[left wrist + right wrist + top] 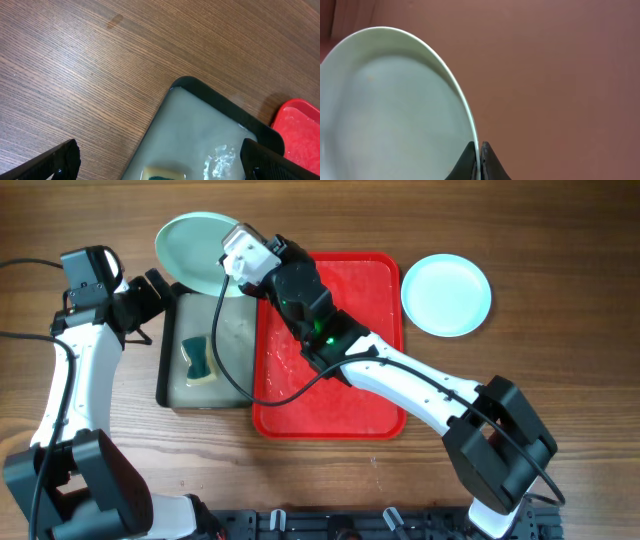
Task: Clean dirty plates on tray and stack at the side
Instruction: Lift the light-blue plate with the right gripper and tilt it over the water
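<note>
The plate in my right gripper should go across the red tray next. It should then come down onto the second pale plate [446, 295] and be released there, since that plate is flat and bare.
My right gripper [226, 264] is shut on the rim of a pale mint plate [192, 248] and holds it raised above the far end of the black-rimmed tray. The right wrist view shows its fingers [480, 148] pinching the plate's edge [395, 110]. A second pale plate [446, 295] lies flat on the table, right of the red tray [385, 380]. The red tray holds no plate and looks wet. A third plate is not in view. My left gripper [158, 288] is open and empty over the black-rimmed tray's far left corner; the left wrist view [162, 159] shows its jaws wide apart.
The black-rimmed tray [165, 365] holds cloudy grey water and a green-and-yellow sponge [197, 358], left of the red tray. The left wrist view shows its corner [190, 82], the sponge [165, 174] and the red tray's edge [300, 130]. Cables trail over both trays.
</note>
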Robot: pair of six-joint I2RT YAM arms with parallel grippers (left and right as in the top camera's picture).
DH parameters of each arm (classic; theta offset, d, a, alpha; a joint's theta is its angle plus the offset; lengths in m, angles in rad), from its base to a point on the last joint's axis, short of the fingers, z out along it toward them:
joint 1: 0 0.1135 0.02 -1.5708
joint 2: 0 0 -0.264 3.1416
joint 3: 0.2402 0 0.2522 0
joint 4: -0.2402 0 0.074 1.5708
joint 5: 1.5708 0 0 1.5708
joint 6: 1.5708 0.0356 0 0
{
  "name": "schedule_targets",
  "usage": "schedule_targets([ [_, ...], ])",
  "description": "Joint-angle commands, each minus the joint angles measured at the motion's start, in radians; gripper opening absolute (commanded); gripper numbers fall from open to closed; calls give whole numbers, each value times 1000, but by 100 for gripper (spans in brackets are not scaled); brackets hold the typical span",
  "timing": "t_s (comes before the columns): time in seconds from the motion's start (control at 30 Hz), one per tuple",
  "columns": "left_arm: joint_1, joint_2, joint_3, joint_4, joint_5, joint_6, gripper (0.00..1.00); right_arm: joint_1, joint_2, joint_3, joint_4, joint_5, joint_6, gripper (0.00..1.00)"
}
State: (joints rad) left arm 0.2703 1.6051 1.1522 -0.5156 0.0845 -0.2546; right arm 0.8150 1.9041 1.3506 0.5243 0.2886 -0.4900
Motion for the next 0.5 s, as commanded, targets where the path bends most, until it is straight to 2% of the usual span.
schedule_targets([
  [0.0, 2, -12, 17, 2, 12, -16, 100, 7, 6, 16, -5, 35, 132, 4],
  [0.17, 2, -12, 17, 2, 11, -16, 100, 5, 5, 16, -14, 72, 99, 4],
  [0.23, 2, -12, 17, 2, 12, -16, 100, 5, 6, 16, -33, 88, 129, 4],
  [0.37, 2, -12, 17, 2, 12, -16, 100, -3, 6, 16, -188, 84, 494, 4],
  [0.47, 2, -12, 17, 2, 12, -16, 100, -13, 6, 16, -321, 77, 677, 4],
])
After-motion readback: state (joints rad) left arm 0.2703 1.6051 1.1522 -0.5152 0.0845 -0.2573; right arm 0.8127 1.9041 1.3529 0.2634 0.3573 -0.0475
